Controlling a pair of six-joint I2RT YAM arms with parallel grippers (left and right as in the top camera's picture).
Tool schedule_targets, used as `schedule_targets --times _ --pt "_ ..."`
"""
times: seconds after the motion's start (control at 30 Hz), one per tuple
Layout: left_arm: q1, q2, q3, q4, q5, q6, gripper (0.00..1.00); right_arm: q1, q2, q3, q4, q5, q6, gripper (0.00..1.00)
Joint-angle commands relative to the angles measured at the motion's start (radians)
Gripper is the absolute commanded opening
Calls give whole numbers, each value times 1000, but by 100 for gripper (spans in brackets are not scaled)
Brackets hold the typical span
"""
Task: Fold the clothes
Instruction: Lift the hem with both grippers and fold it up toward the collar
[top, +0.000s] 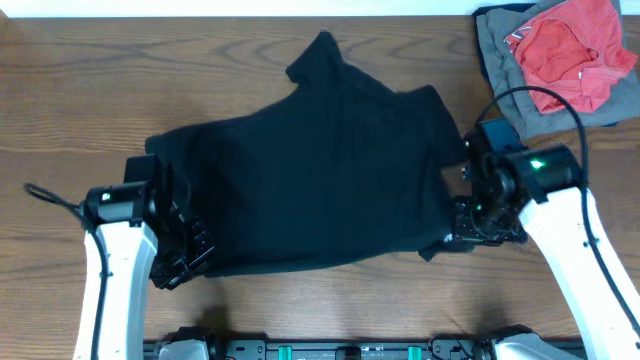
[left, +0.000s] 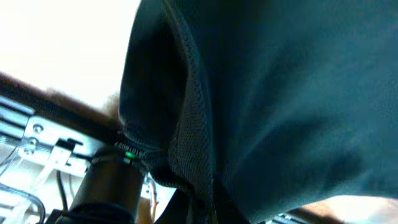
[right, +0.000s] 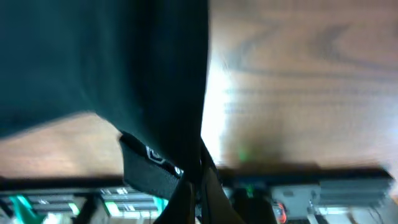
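The shirt's body lies spread outward of its pinched near corner, so my left gripper will move outward over the shirt's side part (top: 204, 194) and let go of the fold.
The clothes, a black T-shirt (top: 320, 180), lie spread across the middle of the wooden table, a sleeve pointing to the far side. My left gripper (top: 190, 250) is shut on the shirt's near left corner. My right gripper (top: 462, 232) is shut on its near right corner. In the left wrist view the black fabric (left: 280, 93) hangs up from my gripper (left: 208, 202) and fills most of the frame. In the right wrist view the shirt's edge (right: 155, 81) runs into my shut gripper (right: 198, 186), with a small printed patch (right: 163, 158) beside it.
A red garment (top: 570, 50) lies on a grey garment (top: 500, 40) at the table's far right corner. The table's near edge with a metal rail (top: 330, 350) runs just below both grippers. Bare wood (top: 90, 80) shows at the far left.
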Motion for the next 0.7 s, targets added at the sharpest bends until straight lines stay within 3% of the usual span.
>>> schedule_targets --times 0.0,0.17,0.47,0.67 --pt "-4 -16 17 32 3 17 6 -9 10 10 70 -3 -14 1" --pt "-4 -3 1 129 -9 -3 6 -9 108 10 277 -33 -52 1" --pt "-3 84 -29 283 -209 -106 6 -7 338 10 647 -69 -126 1" --pt "-3 188 -29 457 -225 -127 6 -7 420 10 828 -76 -139 1"
